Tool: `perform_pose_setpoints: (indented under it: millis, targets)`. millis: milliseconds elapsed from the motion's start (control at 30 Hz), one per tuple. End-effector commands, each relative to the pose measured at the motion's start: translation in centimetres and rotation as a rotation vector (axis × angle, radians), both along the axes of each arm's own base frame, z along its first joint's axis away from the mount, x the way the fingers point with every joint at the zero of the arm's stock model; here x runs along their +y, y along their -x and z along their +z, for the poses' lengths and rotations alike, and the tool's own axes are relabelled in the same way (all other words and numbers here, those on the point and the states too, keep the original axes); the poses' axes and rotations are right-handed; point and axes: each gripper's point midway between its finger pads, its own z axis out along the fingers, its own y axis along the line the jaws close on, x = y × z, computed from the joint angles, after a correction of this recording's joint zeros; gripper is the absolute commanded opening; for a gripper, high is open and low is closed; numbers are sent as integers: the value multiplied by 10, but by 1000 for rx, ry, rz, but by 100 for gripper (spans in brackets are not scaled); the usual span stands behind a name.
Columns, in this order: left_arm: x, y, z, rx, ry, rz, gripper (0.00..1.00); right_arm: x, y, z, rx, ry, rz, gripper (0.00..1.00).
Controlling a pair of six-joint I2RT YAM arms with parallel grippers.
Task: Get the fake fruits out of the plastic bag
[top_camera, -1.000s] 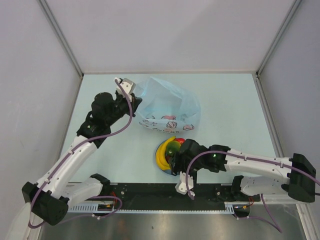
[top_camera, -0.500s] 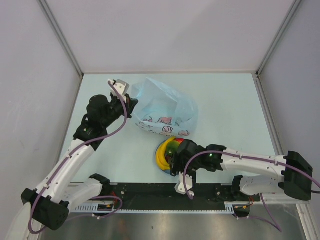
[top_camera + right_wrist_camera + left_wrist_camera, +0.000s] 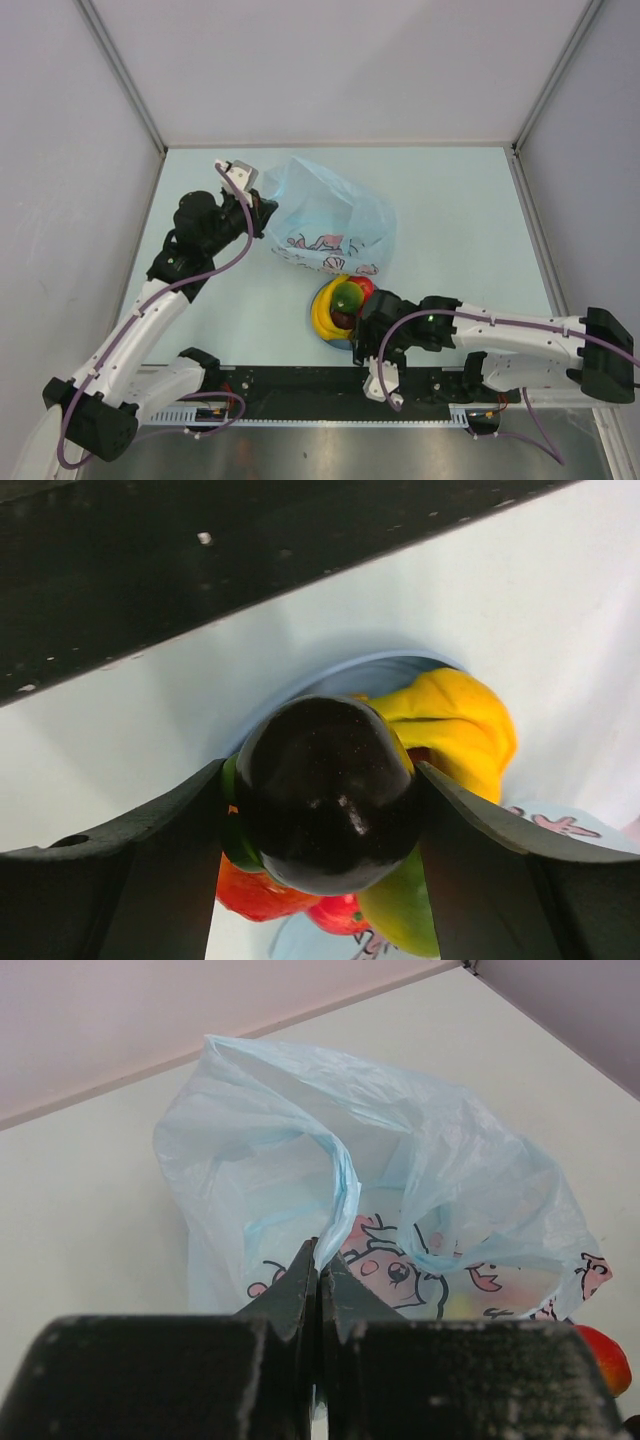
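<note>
I will next move my right gripper down onto the near side of the blue plate to let go of the dark fruit, because the plate is bare there beside the banana.
The light-blue plastic bag lies at the middle back, printed side facing me. My left gripper is shut on a fold of the bag's edge at its left side. A blue plate in front of the bag holds a yellow banana, a green fruit and a red fruit. My right gripper is at the plate's right side. In the right wrist view its fingers press both sides of a dark round fruit, above the banana, the green fruit and a red one.
Grey walls close the table at the back, left and right. A black rail runs along the near edge just below the plate. A red fruit shows past the bag's right end in the left wrist view.
My left gripper pulled the bag's edge a little left and then held still. My right gripper shifted slightly right and nearer over the plate, uncovering the green and red fruits.
</note>
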Motion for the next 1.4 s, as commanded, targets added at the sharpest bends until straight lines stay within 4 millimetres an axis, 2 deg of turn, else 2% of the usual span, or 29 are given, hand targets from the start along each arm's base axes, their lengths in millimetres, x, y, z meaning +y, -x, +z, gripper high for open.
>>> perform_pose_setpoints:
  millis: [0, 233, 700, 833, 900, 933, 1033, 1367]
  targets:
    - [-2, 0, 10, -18, 45, -11, 4, -5, -6, -12, -26, 35, -35, 56]
    - [2, -2, 11, -15, 52, 3, 4, -7, -14, -25, -33, 63, -78, 56]
    - [1, -2, 9, -8, 57, -6, 4, -9, -24, -33, -51, 66, -114, 60]
    - [1, -1, 6, -3, 59, -8, 4, -10, -25, -34, -48, 67, -117, 64]
    - [1, -1, 7, -4, 61, -8, 4, -9, -27, -31, -49, 51, -127, 67]
    - [1, -1, 8, -6, 62, -8, 4, -8, -27, -29, -50, 39, -131, 74]
    - [0, 0, 7, -2, 64, -10, 4, -6, -26, -23, -47, 14, -134, 84]
    - [0, 1, 5, 0, 69, -14, 4, -4, -19, -3, -18, -64, -168, 88]
